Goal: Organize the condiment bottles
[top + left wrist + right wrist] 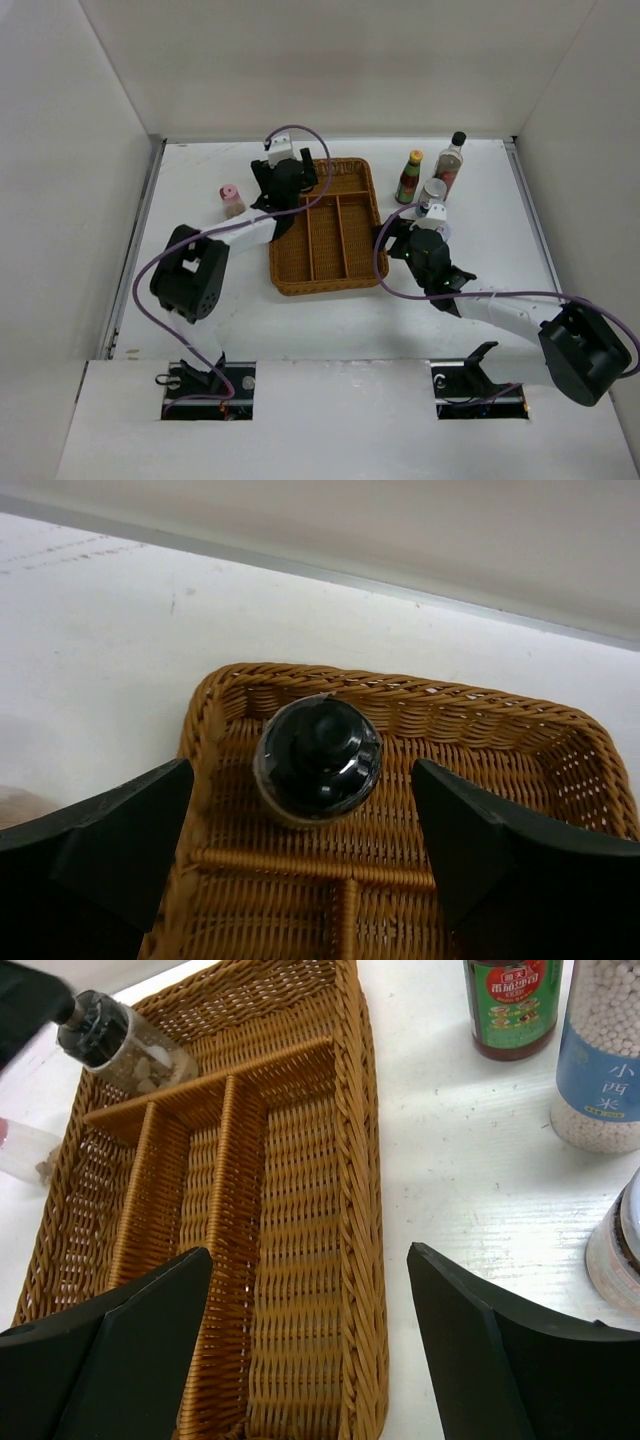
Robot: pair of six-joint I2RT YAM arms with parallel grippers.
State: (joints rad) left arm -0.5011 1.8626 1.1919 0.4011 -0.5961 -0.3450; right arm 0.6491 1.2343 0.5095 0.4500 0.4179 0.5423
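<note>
The left gripper will next go left in the top view, past the tray's edge and around the pink cap, because the round pink cap (229, 191) is outside the tray (345, 262).
The brown wicker tray (345, 262) lies mid-table. A black-capped bottle (318, 760) stands in its far cross compartment, also seen in the right wrist view (120, 1045). My left gripper (302, 770) is open just above and around it, not touching; in the top view this gripper (295, 188) hides the bottle. The pink-capped bottle (231, 200) stands left of the tray. The yellow-capped green bottle (410, 177), the tall clear black-capped bottle (450, 163) and a short pale-lidded jar (432, 192) stand right of the tray. My right gripper (310, 1252) is open and empty over the tray's right rim. A sixth bottle, a clear one of white beads with a blue label, is also right of the tray.
White walls close in the table at the back and on both sides. The tray's three long compartments (300, 1190) hold nothing. The green bottle (512, 1005), the tall bottle (605, 1060) and the jar (620, 1250) stand close together just ahead-right of my right gripper.
</note>
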